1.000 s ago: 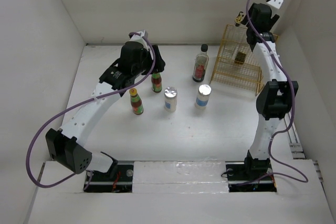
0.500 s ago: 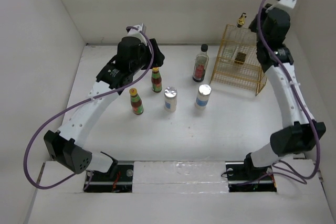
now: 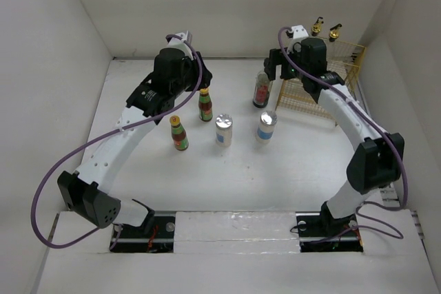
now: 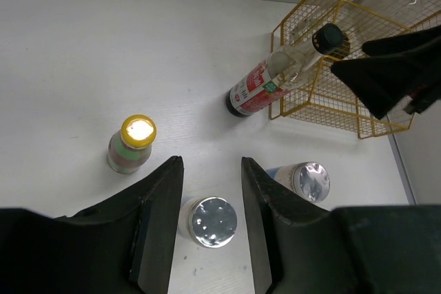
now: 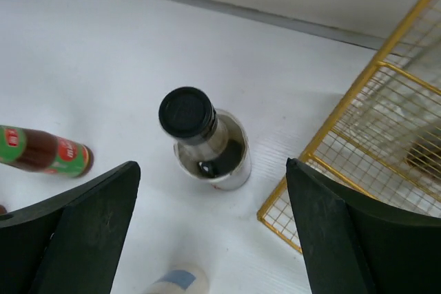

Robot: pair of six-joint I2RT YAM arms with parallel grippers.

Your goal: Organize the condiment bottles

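The clear bottle's black cap (image 3: pixel 267 65) (image 5: pixel 187 113) is off-centre between my open fingers. I should move my right gripper to the left in the top view and down, and close it around the cap.
On the table stand two red-labelled sauce bottles (image 3: pixel 204 105) (image 3: pixel 180 133), two silver-lidded shakers (image 3: pixel 224 129) (image 3: pixel 267 125) and a black-capped clear bottle (image 3: pixel 262 87). My left gripper (image 3: pixel 203 82) hovers high beside the farther sauce bottle. In the left wrist view its jaws (image 4: pixel 211 160) stand a narrow gap apart, empty, with a shaker lid (image 4: pixel 212 222) far below and a yellow cap (image 4: pixel 138 130) left of them. My right gripper (image 3: pixel 277 72) is wide open above the black-capped bottle (image 5: pixel 207 139), whose cap shows between the spread fingers (image 5: pixel 103 204).
The yellow wire rack (image 3: pixel 348 56) stands at the back right, partly behind my right arm, close beside the black-capped bottle (image 4: pixel 275 80). Two small gold-topped bottles (image 3: pixel 317 27) (image 3: pixel 334 31) sit at its top. White walls close in the table on three sides.
My right arm swung down and left from above the rack to over the black-capped bottle, jaws wide. The left gripper's jaws drew closer together; that arm rose slightly earlier, then held still.
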